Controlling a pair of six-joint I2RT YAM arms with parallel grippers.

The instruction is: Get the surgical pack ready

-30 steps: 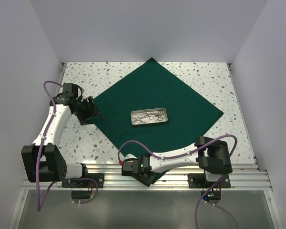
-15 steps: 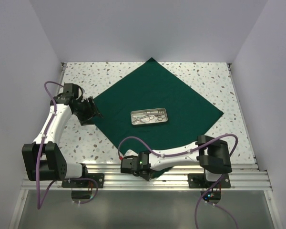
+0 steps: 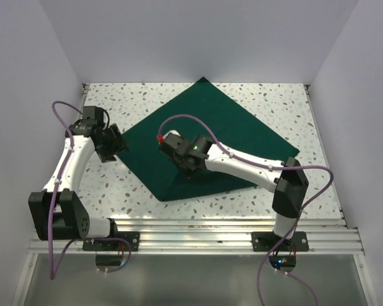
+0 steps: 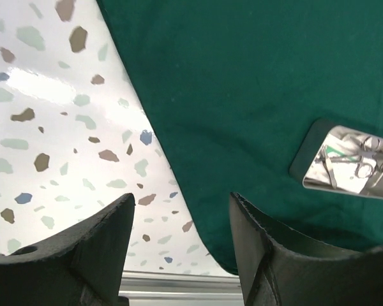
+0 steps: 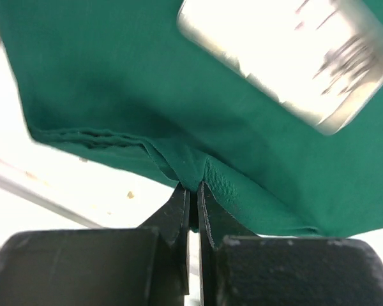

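Note:
The tray is still uncovered, so my right gripper will move the fold outward over it, onto the drape's far part [image 3: 199, 127], next.
The surgical pack is a dark green drape [image 3: 249, 137] spread as a diamond on the speckled table. Its near corner is lifted and folded back toward the middle. My right gripper [image 3: 190, 164] is shut on that fold of cloth [image 5: 207, 169], pinched between the fingertips. In the top view the arm and the fold hide the steel tray. The tray [image 4: 351, 167], holding silver instruments, lies on the drape in the left wrist view and appears blurred [image 5: 287, 57] in the right wrist view. My left gripper [image 3: 120, 144] hovers open by the drape's left corner, with nothing between its fingers [image 4: 115, 220].
The terrazzo table [image 3: 115, 188] is boxed in by white walls on three sides. An aluminium rail [image 3: 198, 231] carrying both arm bases runs along its near edge. The right arm stretches diagonally across the drape's near right part.
My right gripper shut on the drape's near corner at the table's front edge, then carried it up and back over the tray. The left gripper shifted slightly and stayed open.

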